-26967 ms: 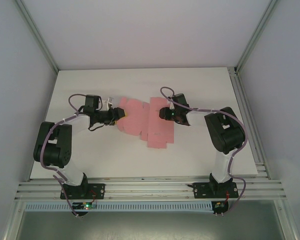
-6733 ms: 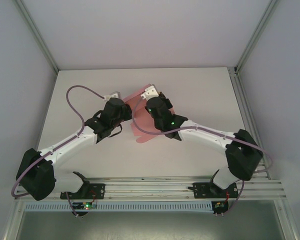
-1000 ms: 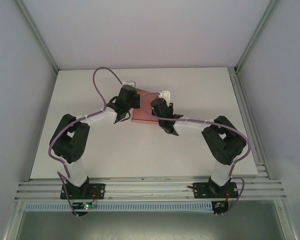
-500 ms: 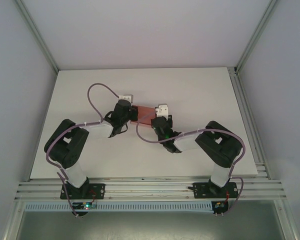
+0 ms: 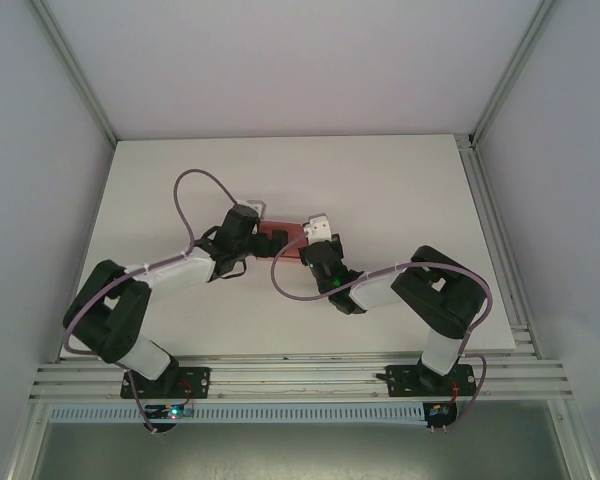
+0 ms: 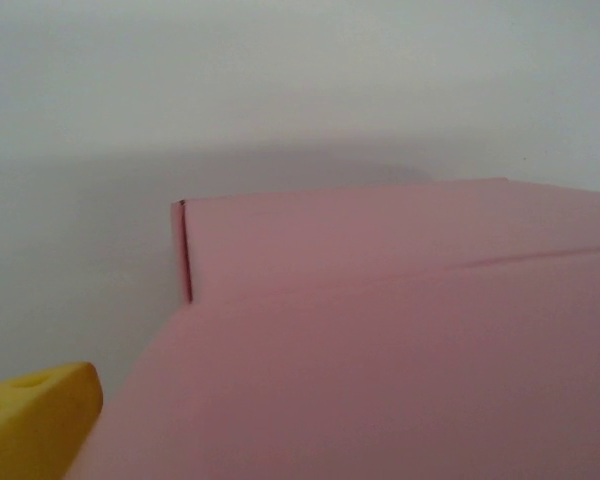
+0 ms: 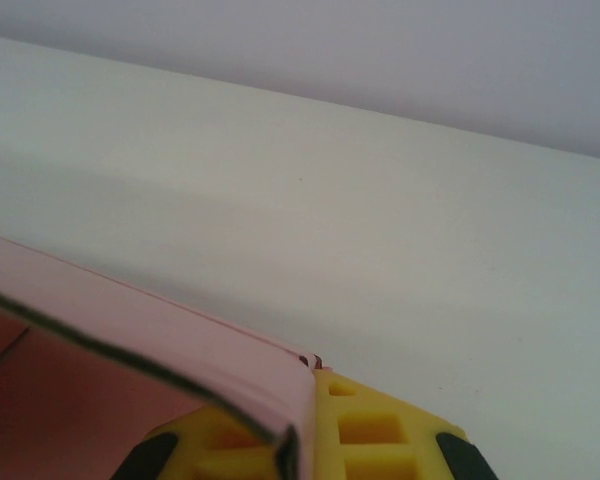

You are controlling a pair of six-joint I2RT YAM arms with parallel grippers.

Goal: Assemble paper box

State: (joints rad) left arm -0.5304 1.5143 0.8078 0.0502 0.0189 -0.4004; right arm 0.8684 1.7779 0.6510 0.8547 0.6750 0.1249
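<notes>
My right gripper should move back gently along the box's end and let go of the box's thin pink side (image 7: pixel 302 410), because that side already stands upright between the gripper's yellow fingers.
The paper box (image 5: pixel 281 241) is a pink folded card lying at the middle of the table between my two grippers. My left gripper (image 5: pixel 250 230) is at the box's left end. In the left wrist view the pink box (image 6: pixel 400 330) spreads across the lower frame, and one yellow finger (image 6: pixel 35 412) stands far out at the lower left, so the jaws are open. My right gripper (image 5: pixel 318 247) is at the box's right end. There its yellow fingers (image 7: pixel 380 435) are shut on a thin pink wall of the box (image 7: pixel 180 335).
The white table (image 5: pixel 400 190) has free room all round the box. Metal frame posts and grey walls close it in on the left, right and far sides. A purple cable (image 5: pixel 190 185) loops above the left arm.
Both grippers and the box have come nearer to the arm bases over the last second. The left jaws have opened wider, while the right ones stay shut on the card.
</notes>
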